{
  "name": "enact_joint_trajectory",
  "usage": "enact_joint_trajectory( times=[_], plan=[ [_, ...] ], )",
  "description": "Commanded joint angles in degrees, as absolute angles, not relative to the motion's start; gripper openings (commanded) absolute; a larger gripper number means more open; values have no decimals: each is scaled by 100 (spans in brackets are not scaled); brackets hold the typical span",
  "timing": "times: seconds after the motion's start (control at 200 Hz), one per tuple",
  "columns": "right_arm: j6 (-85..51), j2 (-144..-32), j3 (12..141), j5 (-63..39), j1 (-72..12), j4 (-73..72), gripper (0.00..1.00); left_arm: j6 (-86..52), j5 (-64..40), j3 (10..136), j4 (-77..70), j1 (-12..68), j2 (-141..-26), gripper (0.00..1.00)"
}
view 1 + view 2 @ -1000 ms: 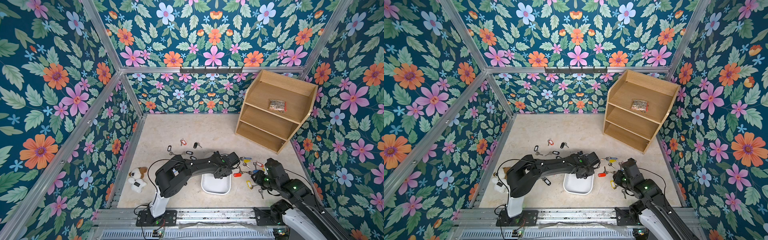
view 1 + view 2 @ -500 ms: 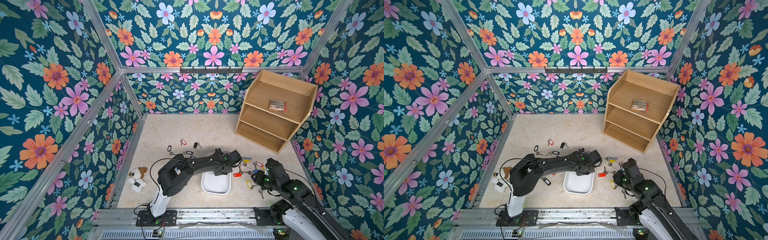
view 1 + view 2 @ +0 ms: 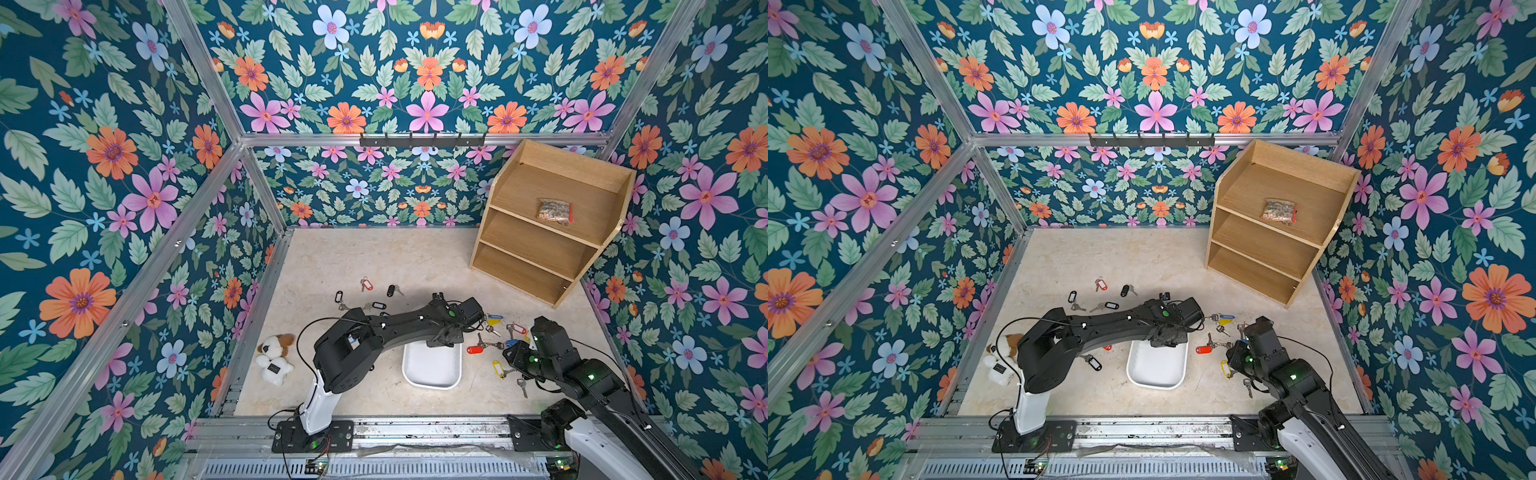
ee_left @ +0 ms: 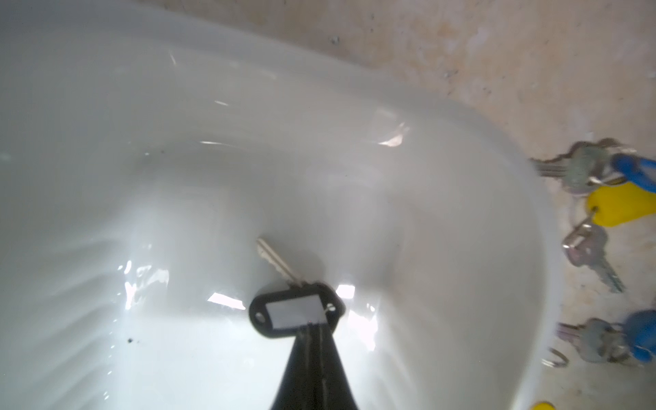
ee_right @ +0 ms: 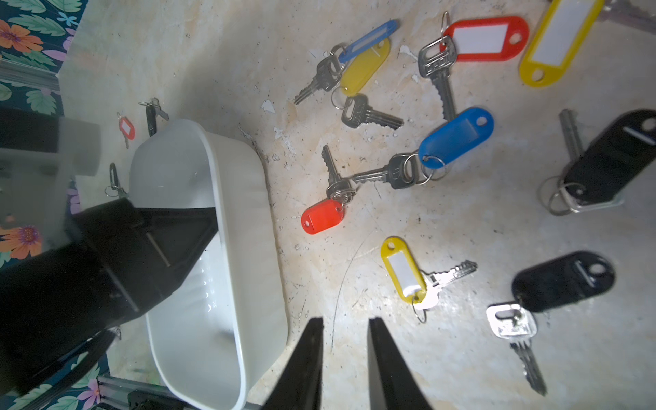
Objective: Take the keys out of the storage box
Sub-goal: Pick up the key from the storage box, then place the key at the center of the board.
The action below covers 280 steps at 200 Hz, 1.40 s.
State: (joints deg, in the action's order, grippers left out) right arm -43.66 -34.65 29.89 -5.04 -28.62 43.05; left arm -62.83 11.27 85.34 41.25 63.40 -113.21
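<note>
My left gripper should next lift up, cross the side of the storage box toward the plush dog and let go of the black tag there, because the tabletop on the dog's side is beyond that side of the box.
The storage box (image 3: 432,384) is a shallow white tray, seen in both top views (image 3: 1156,384). My left gripper (image 4: 312,328) reaches down into it and is shut on the black tag (image 4: 294,312) of a key; its silver blade (image 4: 275,261) lies over the box floor (image 4: 213,159). No other key shows inside. Loose keys lie on the table right of the box: a red tag (image 5: 321,216), a yellow tag (image 5: 403,271) and a blue tag (image 5: 456,136). My right gripper (image 5: 344,323) hovers open beside the box wall (image 5: 245,248), holding nothing.
More keys (image 3: 365,284) lie behind the left arm, and black-tagged ones (image 5: 564,280) at the right. A wooden shelf unit (image 3: 548,249) with a clear bag (image 3: 554,211) stands at the back right. A plush dog (image 3: 274,357) sits at the left.
My left gripper has closed on the black key tag inside the box, and its wrist has shifted slightly toward the back. The right arm has stayed nearly still.
</note>
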Motion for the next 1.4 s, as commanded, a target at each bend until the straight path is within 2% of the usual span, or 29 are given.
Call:
enact_joint_trajectory(
  times=[0.0, 0.2, 0.35, 0.465, 0.66, 0.98, 1.155, 1.265, 1.35, 1.395],
  plan=[
    [-4324, -3472, 3041, -441, -2865, 4392, 27, -6038, 1422, 8591, 4458, 6346, -10935, 0],
    [-4357, -3524, 3089, -463, -2870, 4376, 26, -5837, 1879, 8735, 5192, 6284, -10127, 0],
    [-4367, -3585, 3136, -535, -2874, 4351, 25, -5669, 2039, 8544, 5562, 5869, -9483, 0],
    [-4385, -3629, 3197, -597, -2881, 4346, 25, -5395, 1732, 7851, 5498, 5131, -8905, 0],
    [-4368, -3734, 3287, -606, -2883, 4370, 25, -4562, 1087, 6489, 5010, 3347, -7975, 0],
    [-4503, -3867, 3352, -610, -3078, 4294, 26, -3207, 353, 5757, 4306, 972, -8308, 0],
    [-4623, -3870, 3359, -440, -3283, 4395, 27, -2943, 101, 5819, 4019, 603, -8652, 0],
    [-4714, -3826, 3275, -443, -3331, 4352, 31, -2959, -215, 5740, 3783, 599, -8442, 0],
    [-4787, -3841, 3228, -431, -3390, 4279, 37, -2997, -494, 5570, 3596, 615, -8030, 19],
    [-4821, -3890, 3230, -423, -3453, 4217, 40, -2986, -592, 5508, 3575, 631, -7794, 33]
  ],
)
